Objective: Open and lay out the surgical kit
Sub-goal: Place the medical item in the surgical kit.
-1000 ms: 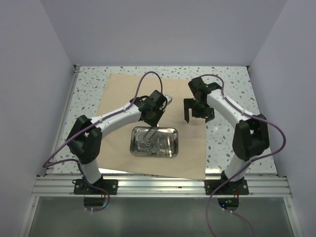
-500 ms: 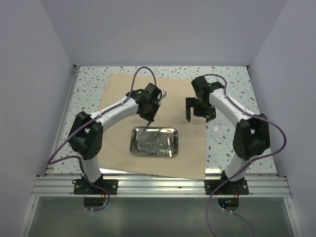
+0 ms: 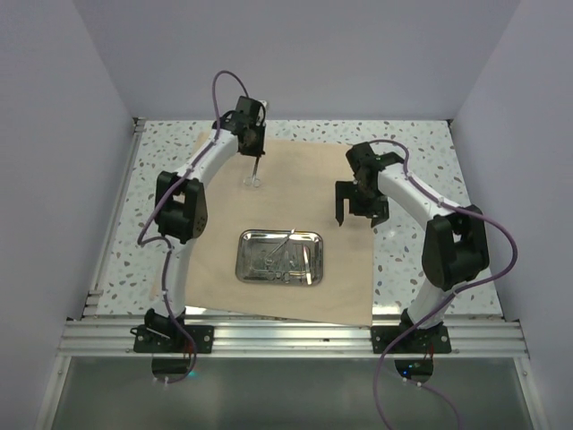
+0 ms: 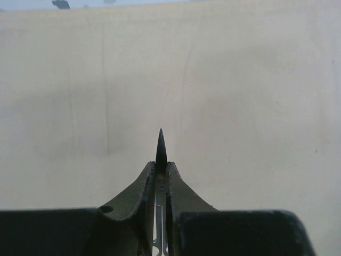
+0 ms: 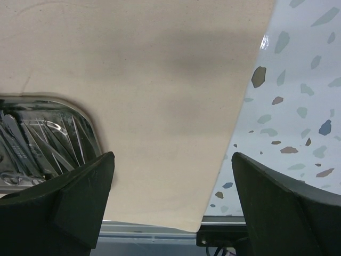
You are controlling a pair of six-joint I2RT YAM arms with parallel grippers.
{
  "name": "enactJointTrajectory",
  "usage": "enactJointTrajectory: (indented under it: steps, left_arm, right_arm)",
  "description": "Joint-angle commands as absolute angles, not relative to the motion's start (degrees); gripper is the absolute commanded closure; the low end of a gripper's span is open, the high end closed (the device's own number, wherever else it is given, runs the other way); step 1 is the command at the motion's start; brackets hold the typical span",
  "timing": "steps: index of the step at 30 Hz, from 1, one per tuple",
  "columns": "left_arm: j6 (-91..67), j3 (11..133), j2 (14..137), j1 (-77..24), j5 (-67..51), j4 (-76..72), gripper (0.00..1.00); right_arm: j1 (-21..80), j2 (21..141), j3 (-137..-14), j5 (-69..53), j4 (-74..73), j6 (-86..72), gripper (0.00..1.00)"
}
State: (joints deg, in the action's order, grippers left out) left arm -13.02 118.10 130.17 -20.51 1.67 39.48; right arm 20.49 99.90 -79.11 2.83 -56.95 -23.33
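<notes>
The left gripper will next go down and move a little to the right in the top view, onto the sheet's far part (image 3: 269, 168) (image 4: 180, 109), because the sheet is bare there.
The tan wrap sheet (image 3: 340, 269) lies spread flat on the table. The steel tray (image 3: 279, 236) sits on its near middle and holds several thin metal instruments (image 3: 285, 254); the tray also shows in the right wrist view (image 5: 88, 125). My left gripper (image 3: 256, 165) is over the sheet's far left part, shut on small scissors (image 4: 160, 146) whose dark tip points out past the fingers over the sheet (image 4: 240, 96). The scissors' handles hang below it (image 3: 253, 180). My right gripper (image 3: 355, 215) is open and empty, above the sheet's right part (image 5: 170, 80).
The speckled tabletop (image 3: 421, 143) shows around the sheet. The sheet's right edge (image 5: 240, 122) and the metal rail at the table's near edge (image 5: 154, 229) show in the right wrist view. Walls enclose the table on three sides.
My left gripper has lifted scissors out of the tray and carried them to the far left of the sheet. The right gripper has barely moved.
</notes>
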Motion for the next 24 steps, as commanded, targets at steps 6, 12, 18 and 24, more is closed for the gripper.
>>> enactJointTrajectory:
  steps: [6,12,18,24]
  left_arm:
    - [-22.14,127.62,139.21,-20.04,-9.74,31.49,1.00]
    - [-24.26,129.90,142.03,-21.18,-12.92,28.05,0.98]
    - [-22.15,127.54,138.97,-21.71,-11.96,28.38,0.36]
    - [-15.30,111.82,121.95,-23.37,-9.40,29.53,0.37]
  right_arm:
    - [20.22,98.88,-77.96,3.16,-56.51,-25.49,0.04]
    - [20.30,99.05,-77.52,3.87,-56.69,-25.66,0.04]
    - [20.22,99.41,-78.66,3.69,-57.22,-25.31,0.04]
    - [20.30,98.35,-77.44,2.90,-56.60,-24.44,0.04]
